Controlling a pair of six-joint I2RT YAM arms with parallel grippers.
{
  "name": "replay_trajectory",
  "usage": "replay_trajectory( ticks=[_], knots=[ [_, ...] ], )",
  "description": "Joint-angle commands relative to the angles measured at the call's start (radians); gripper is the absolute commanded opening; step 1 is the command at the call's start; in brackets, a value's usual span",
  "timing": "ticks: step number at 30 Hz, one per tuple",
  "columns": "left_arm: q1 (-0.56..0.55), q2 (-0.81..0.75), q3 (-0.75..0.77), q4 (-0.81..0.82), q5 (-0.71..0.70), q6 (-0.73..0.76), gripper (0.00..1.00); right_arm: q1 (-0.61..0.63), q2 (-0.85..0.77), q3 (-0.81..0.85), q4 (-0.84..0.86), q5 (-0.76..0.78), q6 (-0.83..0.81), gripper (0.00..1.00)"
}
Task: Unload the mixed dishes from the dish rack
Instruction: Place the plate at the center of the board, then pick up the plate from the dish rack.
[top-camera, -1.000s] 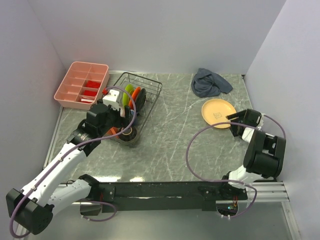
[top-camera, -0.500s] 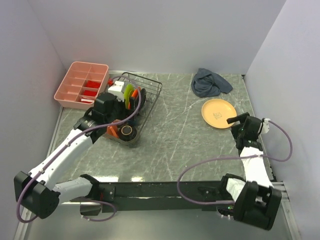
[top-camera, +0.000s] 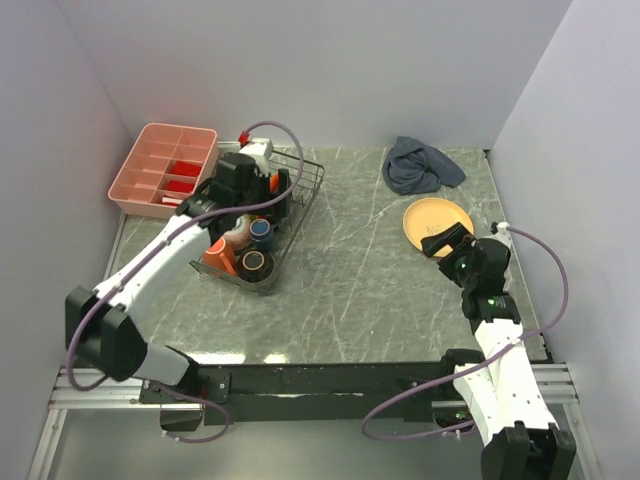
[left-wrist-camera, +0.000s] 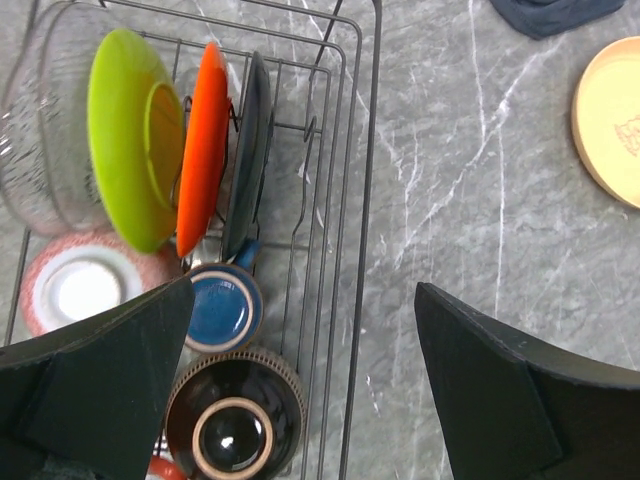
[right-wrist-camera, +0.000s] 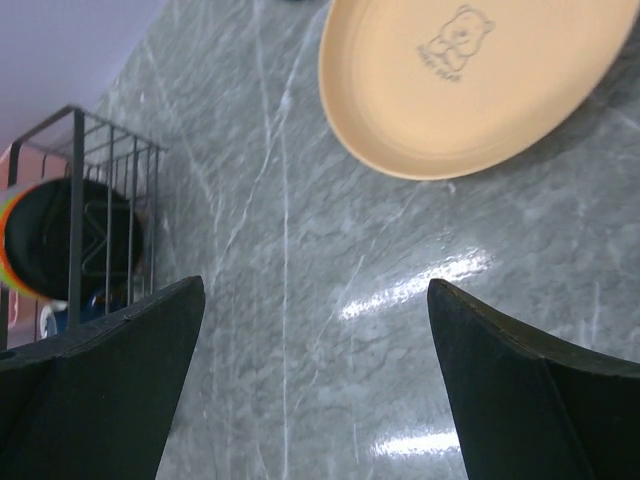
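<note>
The left gripper moves outward and down next to straddle the dish's rim. The bare rack beside the dark dish's upright rim (left-wrist-camera: 250, 185) leaves room for a finger.
The black wire dish rack (top-camera: 303, 190) stands at the back left. Upright in it are a lime green plate (left-wrist-camera: 125, 150), an orange dish (left-wrist-camera: 203, 150) and a dark one (left-wrist-camera: 250, 150). Beside them sit a pinkish bowl (left-wrist-camera: 80, 290), a dark blue cup (left-wrist-camera: 222, 310), a dark brown bowl (left-wrist-camera: 235, 425) and an orange mug (top-camera: 215, 255). My left gripper (left-wrist-camera: 303, 290) hovers open over the rack's right rim, holding nothing. The tan-yellow plate (right-wrist-camera: 470, 80) lies flat on the table at the right. My right gripper (right-wrist-camera: 315, 287) is open and empty at its near edge.
A pink compartment tray (top-camera: 160, 170) sits left of the rack against the wall. A grey-blue cloth (top-camera: 420, 165) lies crumpled at the back right. A clear glass bowl (left-wrist-camera: 40, 150) leans in the rack behind the green plate. Walls close in on three sides.
My left gripper has travelled from the rack's near end toward the back, over the upright plates. The right gripper has stayed about as open and swung from the plate's right side to its near edge.
</note>
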Motion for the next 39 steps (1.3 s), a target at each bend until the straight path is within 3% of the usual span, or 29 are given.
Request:
replay_trajectory(
  ticks=[1, 12, 20, 39],
  knots=[
    [0.004, 0.093, 0.11, -0.032, 0.011, 0.002, 0.97, 0.032, -0.057, -0.037, 0.004, -0.08, -0.055, 1.0],
    [0.009, 0.346, 0.308, -0.115, -0.084, 0.066, 0.65, 0.072, -0.134, -0.097, -0.028, -0.173, -0.106, 1.0],
    [0.024, 0.434, 0.4, -0.144, -0.109, 0.093, 0.63, 0.074, -0.126, -0.089, -0.039, -0.18, -0.141, 1.0],
    [0.047, 0.557, 0.463, -0.224, 0.029, 0.163, 0.41, 0.112, -0.071, -0.088, -0.01, -0.186, -0.148, 1.0]
  ],
)
